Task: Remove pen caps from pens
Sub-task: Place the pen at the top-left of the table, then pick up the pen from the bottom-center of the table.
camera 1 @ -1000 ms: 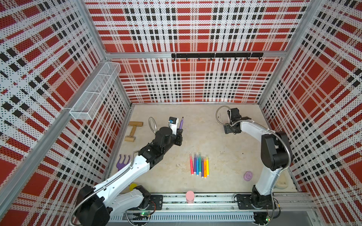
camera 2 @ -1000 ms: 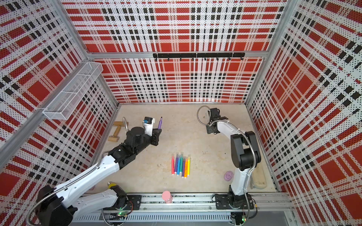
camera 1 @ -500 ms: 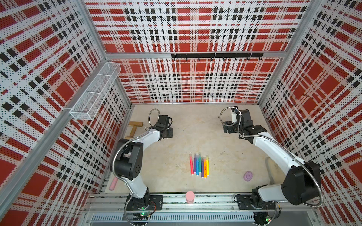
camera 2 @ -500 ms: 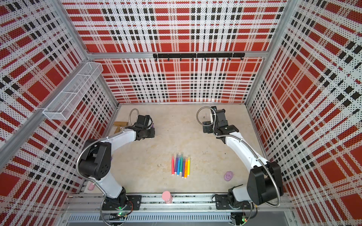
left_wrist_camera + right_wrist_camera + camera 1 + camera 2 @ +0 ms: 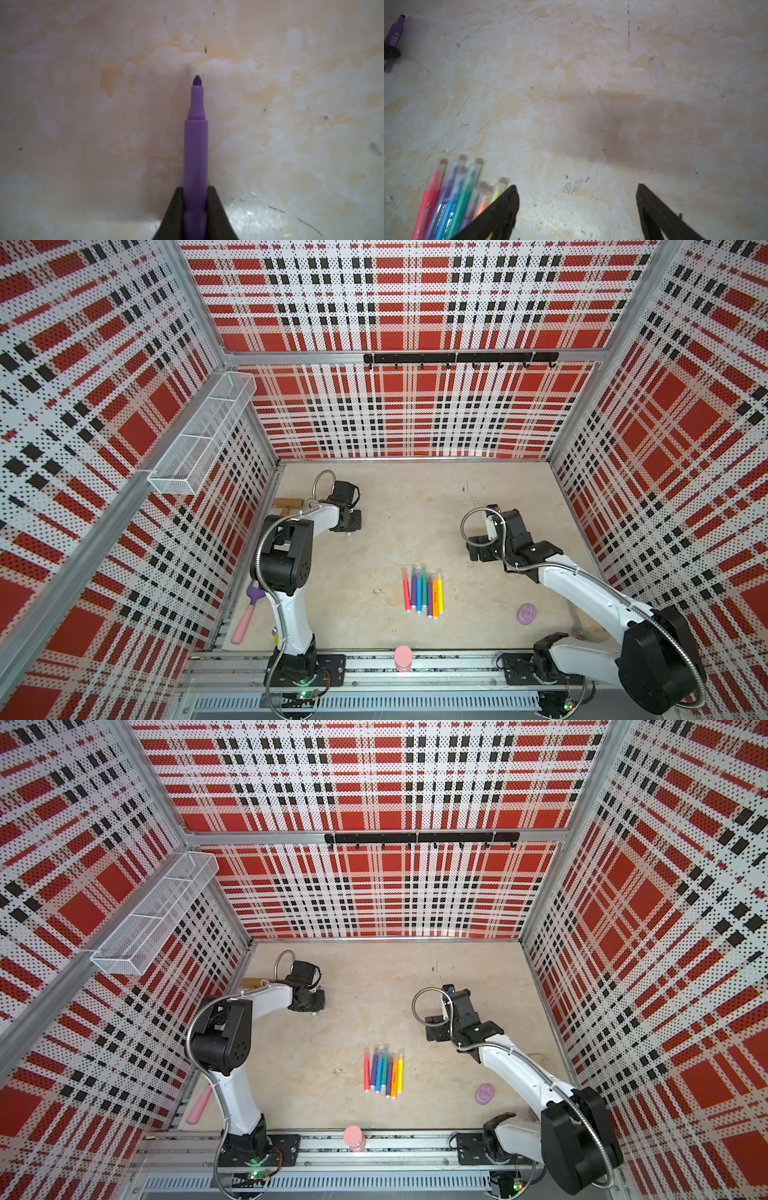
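Note:
My right gripper should next move back and down over the yellow pen's end with the cap (image 5: 439,576) (image 5: 499,188), because the yellow pen lies at the edge of the pen row closest to these open fingers.
Several capped pens (image 5: 424,591) (image 5: 384,1071) lie side by side at the table's middle front: pink-red, purple, blue, green, orange, yellow. Their pale pen caps (image 5: 456,168) point to the back. At the back left my left gripper (image 5: 351,526) (image 5: 314,1006) (image 5: 195,188) is shut on an uncapped purple pen (image 5: 196,145) (image 5: 395,34), held low over the table with its tip bare. My right gripper (image 5: 478,549) (image 5: 434,1027) (image 5: 577,188) hangs open and empty just behind and right of the row. A pale translucent cap (image 5: 656,69) lies alone on the table beyond it.
A purple garden fork (image 5: 247,614) lies at the front left, and a pink cylinder (image 5: 403,657) (image 5: 354,1137) stands on the front rail. A lilac disc (image 5: 527,613) (image 5: 485,1093) sits front right, a wooden block (image 5: 286,503) back left, a wire basket (image 5: 203,439) on the left wall.
The left arm swung from reaching mid-table to folded at the back left, lowering the purple pen. The right gripper came forward toward the pen row, jaws wider.

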Robot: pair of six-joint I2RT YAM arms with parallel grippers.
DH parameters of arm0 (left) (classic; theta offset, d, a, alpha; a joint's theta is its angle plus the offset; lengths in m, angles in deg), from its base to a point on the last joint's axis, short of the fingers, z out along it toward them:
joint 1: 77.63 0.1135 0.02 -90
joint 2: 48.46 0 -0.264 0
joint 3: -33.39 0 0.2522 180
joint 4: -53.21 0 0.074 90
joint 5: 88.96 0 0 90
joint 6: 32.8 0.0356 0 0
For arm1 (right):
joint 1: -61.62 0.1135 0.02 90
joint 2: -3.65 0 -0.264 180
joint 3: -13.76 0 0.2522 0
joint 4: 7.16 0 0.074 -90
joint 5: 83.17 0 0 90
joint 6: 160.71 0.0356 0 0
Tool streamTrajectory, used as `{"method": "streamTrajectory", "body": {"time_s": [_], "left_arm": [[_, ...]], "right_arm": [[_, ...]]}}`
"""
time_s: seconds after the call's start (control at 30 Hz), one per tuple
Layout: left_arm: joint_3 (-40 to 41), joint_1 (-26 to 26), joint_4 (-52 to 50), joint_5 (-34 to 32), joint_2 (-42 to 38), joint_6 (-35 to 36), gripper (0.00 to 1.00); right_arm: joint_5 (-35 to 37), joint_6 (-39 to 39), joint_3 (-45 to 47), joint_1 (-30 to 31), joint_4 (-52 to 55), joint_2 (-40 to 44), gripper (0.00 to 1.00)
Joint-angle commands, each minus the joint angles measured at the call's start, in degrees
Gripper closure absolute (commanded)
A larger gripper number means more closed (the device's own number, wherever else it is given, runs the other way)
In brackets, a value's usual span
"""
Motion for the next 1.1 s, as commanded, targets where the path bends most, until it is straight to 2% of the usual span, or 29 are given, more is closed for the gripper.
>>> {"method": "streamTrajectory", "body": {"time_s": [0.0,0.07,0.23,0.37,0.53,0.83,1.0,1.07], "left_arm": [[-0.1,0.2,-3.1,0.6,1.1,0.1,0.74],[0.0,0.1,-3.1,0.7,1.2,0.2,0.63],[0.5,0.0,-3.1,0.5,0.8,0.1,0.5],[0.9,-0.2,-2.8,-0.3,-1.0,-0.1,0.39],[1.3,0.0,-1.5,-1.6,-6.9,-0.8,0.27],[2.1,0.1,0.0,0.7,-13.7,-2.2,0.18],[2.3,-1.4,0.4,0.7,-18.5,-2.3,0.13],[2.9,-2.1,0.7,-0.2,-21.2,-2.0,0.12]], "right_arm": [[-2.3,2.8,1.5,3.3,-5.9,0.9,0.06],[-2.9,3.7,2.7,5.4,-7.6,0.2,0.06],[-3.0,7.8,6.4,9.4,-11.5,-1.6,0.08],[-3.1,10.9,9.5,13.0,-14.1,-2.9,0.14],[-3.5,15.5,12.9,15.6,-18.7,-2.2,0.21],[0.4,18.2,11.8,19.9,-17.7,-4.8,0.26],[2.2,19.5,11.4,21.0,-18.0,-8.5,0.32],[5.3,20.7,10.6,21.6,-16.7,-10.2,0.33]]}}
